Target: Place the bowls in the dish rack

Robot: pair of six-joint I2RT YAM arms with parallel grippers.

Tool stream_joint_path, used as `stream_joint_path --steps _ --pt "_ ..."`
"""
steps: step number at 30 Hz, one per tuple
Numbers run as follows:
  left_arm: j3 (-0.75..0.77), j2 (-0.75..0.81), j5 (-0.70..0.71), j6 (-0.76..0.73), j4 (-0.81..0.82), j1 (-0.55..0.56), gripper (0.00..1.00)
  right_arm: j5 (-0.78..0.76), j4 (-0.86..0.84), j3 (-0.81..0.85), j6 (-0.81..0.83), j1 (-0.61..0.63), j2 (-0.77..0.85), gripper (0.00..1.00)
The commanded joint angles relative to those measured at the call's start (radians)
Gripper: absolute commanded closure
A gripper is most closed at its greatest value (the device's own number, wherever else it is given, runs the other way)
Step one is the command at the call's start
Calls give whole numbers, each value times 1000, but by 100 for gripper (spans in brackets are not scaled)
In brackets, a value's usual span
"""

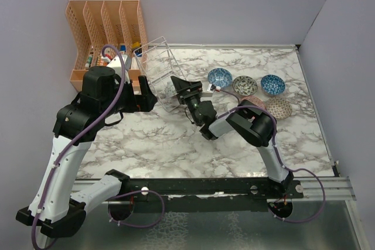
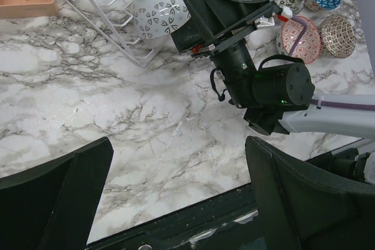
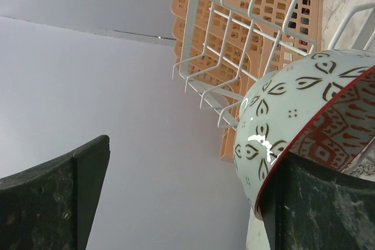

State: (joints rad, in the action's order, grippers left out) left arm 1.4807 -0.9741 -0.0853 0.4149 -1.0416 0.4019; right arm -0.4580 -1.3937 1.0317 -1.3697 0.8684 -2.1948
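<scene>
The pink bowl that isn't loaded yet is to the right of my right gripper in the top view. I should next swing my right gripper across, turn it downward and lower it onto the pink bowl's rack-facing rim.
The wire dish rack [image 1: 153, 62] stands at the back left of the marble table. A white bowl with a dark leaf pattern and red inside [image 1: 169, 91] lies on its side in the rack's open front; it also shows in the left wrist view [image 2: 155, 10]. My right gripper [image 1: 178, 87] is open at this bowl; in the right wrist view the bowl [image 3: 287, 115] leans on my right finger [image 3: 316, 209], with the rack [image 3: 234, 27] beyond. Two blue bowls [image 1: 220, 77] [image 1: 273, 84], a grey one [image 1: 245, 85], a pink one [image 1: 253, 102] and a grey-red one [image 1: 279, 108] sit to the right. My left gripper [image 2: 179, 144] is open and empty above bare marble.
An orange slotted organizer [image 1: 108, 27] with small items stands in the back left corner, just left of the rack. Grey walls close the table at the back and both sides. A black rail [image 1: 205, 187] runs along the near edge.
</scene>
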Motion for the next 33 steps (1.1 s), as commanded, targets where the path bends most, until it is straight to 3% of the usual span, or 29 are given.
stream_joint_path --steps 1,14,23,27,33 --pt "35 2 11 9 0 6 1 31 15 -14 -28 -5 40 1" --pt "52 -9 22 18 -6 6 1 20 84 -137 -76 -7 117 1" --pt "69 -19 22 18 -5 6 1 43 225 -278 -72 -9 293 1" --pt "86 -23 32 15 -13 6 1 114 477 -302 -8 -12 457 1" --pt "117 -37 29 16 -8 7 1 106 1165 -159 201 -14 774 1"
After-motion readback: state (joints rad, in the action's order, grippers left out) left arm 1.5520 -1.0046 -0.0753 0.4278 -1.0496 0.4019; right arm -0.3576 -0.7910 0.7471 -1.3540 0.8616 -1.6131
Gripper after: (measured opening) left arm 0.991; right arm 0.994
